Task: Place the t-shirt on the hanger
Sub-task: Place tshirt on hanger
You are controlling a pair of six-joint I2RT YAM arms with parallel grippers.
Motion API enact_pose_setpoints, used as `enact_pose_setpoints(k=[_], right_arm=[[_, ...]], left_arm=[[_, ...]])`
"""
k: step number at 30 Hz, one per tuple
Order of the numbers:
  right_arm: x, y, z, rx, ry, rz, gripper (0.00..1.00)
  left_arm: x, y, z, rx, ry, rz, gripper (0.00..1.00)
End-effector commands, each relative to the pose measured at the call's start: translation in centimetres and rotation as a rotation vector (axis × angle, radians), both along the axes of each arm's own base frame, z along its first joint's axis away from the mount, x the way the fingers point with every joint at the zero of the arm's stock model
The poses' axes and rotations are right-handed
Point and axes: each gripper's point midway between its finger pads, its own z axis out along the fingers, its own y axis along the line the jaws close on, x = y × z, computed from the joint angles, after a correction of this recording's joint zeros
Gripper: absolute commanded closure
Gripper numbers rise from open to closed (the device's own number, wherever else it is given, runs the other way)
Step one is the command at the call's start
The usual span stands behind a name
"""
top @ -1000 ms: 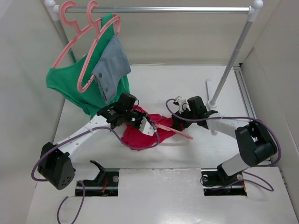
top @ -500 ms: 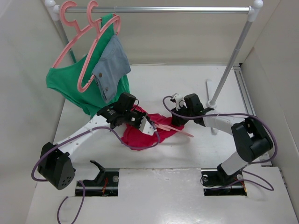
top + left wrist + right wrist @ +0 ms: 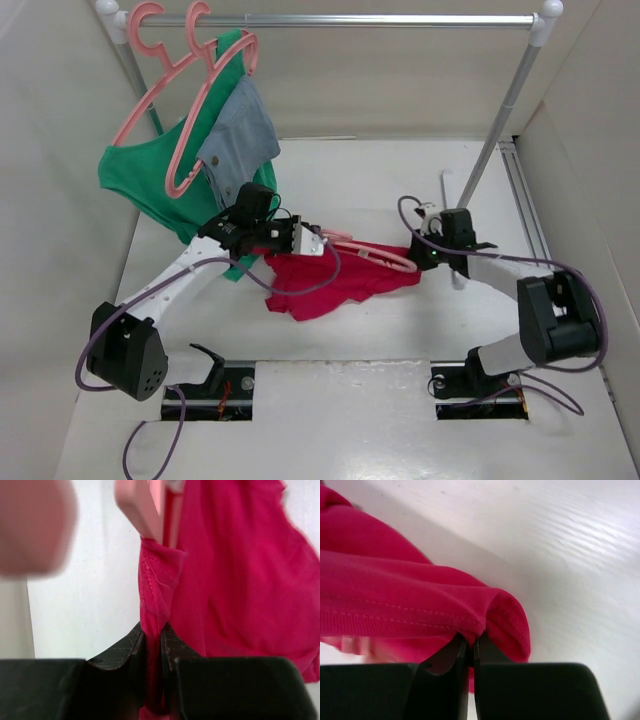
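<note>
The hanger's bare end [image 3: 408, 265] still shows outside the t-shirt, so my right gripper will turn, pull the t-shirt's edge over it and release it there next.
The crimson t-shirt [image 3: 335, 280] is stretched across the table between my two grippers. The left gripper [image 3: 305, 243] is shut on the shirt's left end, the red cloth [image 3: 155, 630] pinched between its black fingers [image 3: 127, 647]. The right gripper [image 3: 418, 255] is shut on the shirt's right edge, its stitched hem [image 3: 485, 620] bunched at the fingertips. The salmon-pink hanger [image 3: 370, 252] lies along the shirt's top edge between the grippers, partly under the cloth. A blurred pink piece of the hanger [image 3: 145, 510] shows above the cloth in the left wrist view.
A clothes rail [image 3: 340, 19] spans the back, its right post [image 3: 495, 130] standing close behind the right gripper. Two pink hangers [image 3: 185, 90] hang at the rail's left with a green garment [image 3: 150, 185] and a grey-blue denim piece [image 3: 240, 140], just behind the left arm.
The right gripper closed on the shirt's edge and pulled it to the right, spreading the shirt. The left gripper shifted slightly back. The hanger now lies flatter along the shirt's top.
</note>
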Motion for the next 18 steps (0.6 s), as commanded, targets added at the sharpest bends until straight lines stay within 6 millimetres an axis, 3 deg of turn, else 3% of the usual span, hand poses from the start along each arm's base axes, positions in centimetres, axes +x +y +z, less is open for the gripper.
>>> enact_pose_setpoints(k=[1,3,5,10,13,14,18], right_arm=[[-0.3,-3.7,1.2,0.031,-0.001,-0.148,1.00],[-1.2,-4.7,1.6,0.029,0.014,-0.180,1.00],[-1.6,-5.7,2.5,0.020,0.029,-0.212,1.00],[-1.6,-7.1,4.5,-0.015,0.008,-0.257,1.00],[-1.0,-7.2,6.6,-0.037,-0.059,-0.210,1.00],[-1.1,-6.7,7.0,-0.025,-0.065,-0.171,1.00],[-1.5,-2.2,9.7,-0.013,-0.156,0.109,1.00]], left_arm=[[3.0,0.1,4.6,-0.120,-0.065,0.093,1.00],[3.7,0.7,3.9,-0.095,-0.087,0.133,1.00],[4.7,0.8,4.4,-0.111,-0.114,0.182,1.00],[6.9,3.1,1.9,0.010,-0.158,0.313,1.00],[6.0,2.7,0.2,0.104,-0.209,0.252,1.00],[5.6,2.9,-0.8,0.138,-0.209,0.254,1.00],[4.6,1.3,-0.6,0.113,-0.189,0.202,1.00]])
